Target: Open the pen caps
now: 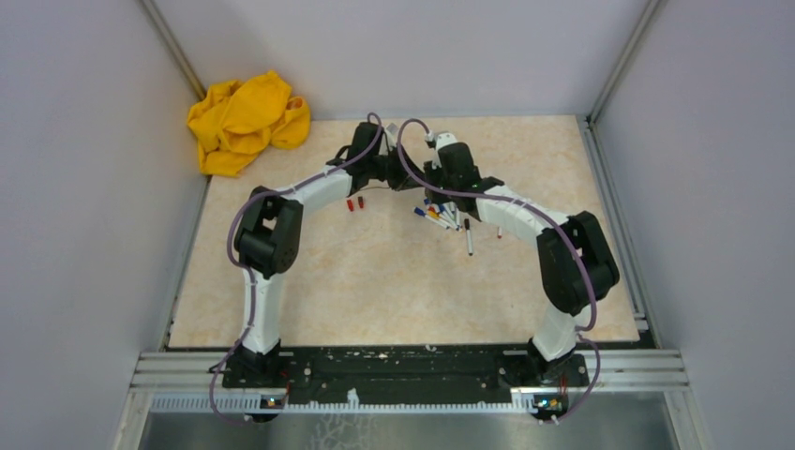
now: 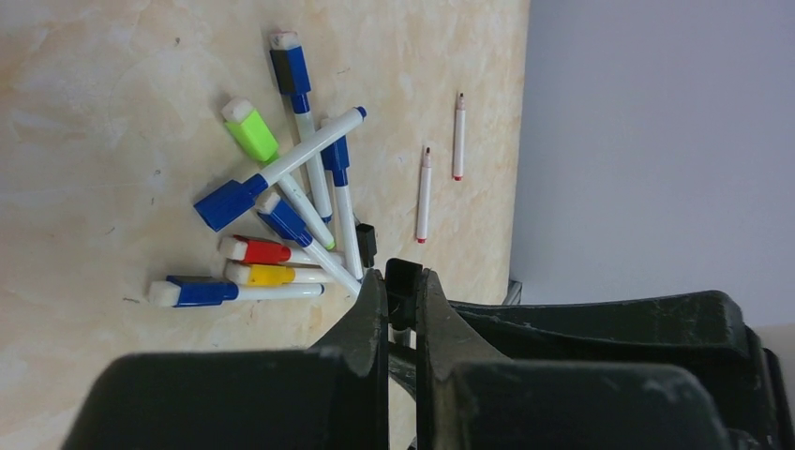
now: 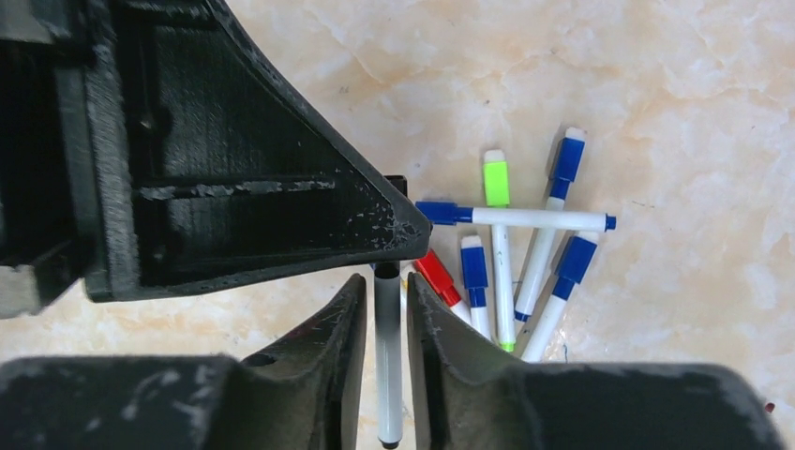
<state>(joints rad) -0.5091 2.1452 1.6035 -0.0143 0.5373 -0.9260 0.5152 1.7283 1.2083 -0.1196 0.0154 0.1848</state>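
Observation:
The robot will next move its left gripper to the left in the top view and down to the tabletop beside the loose red caps, and let go of the black cap [image 2: 403,272] there, since removed caps lie there.
My left gripper [image 2: 401,278] is shut on a black pen cap [image 2: 403,272], which sticks out past the fingertips. That cap's white barrel [image 3: 387,361] runs down between the fingers of my right gripper [image 3: 386,289], which are shut on it. Both grippers meet above the table [image 1: 412,178]. Below them lies a pile of capped pens with blue [image 2: 225,202], green [image 2: 251,131], red [image 2: 262,251] and yellow [image 2: 267,275] pen caps. Two loose red caps [image 1: 354,203] lie left of the grippers.
Two uncapped thin pens [image 2: 424,195] [image 2: 458,136] lie just right of the pile. Another single pen [image 1: 469,239] lies in front of the pile. A crumpled yellow cloth [image 1: 246,122] sits in the far left corner. Grey walls close in the table.

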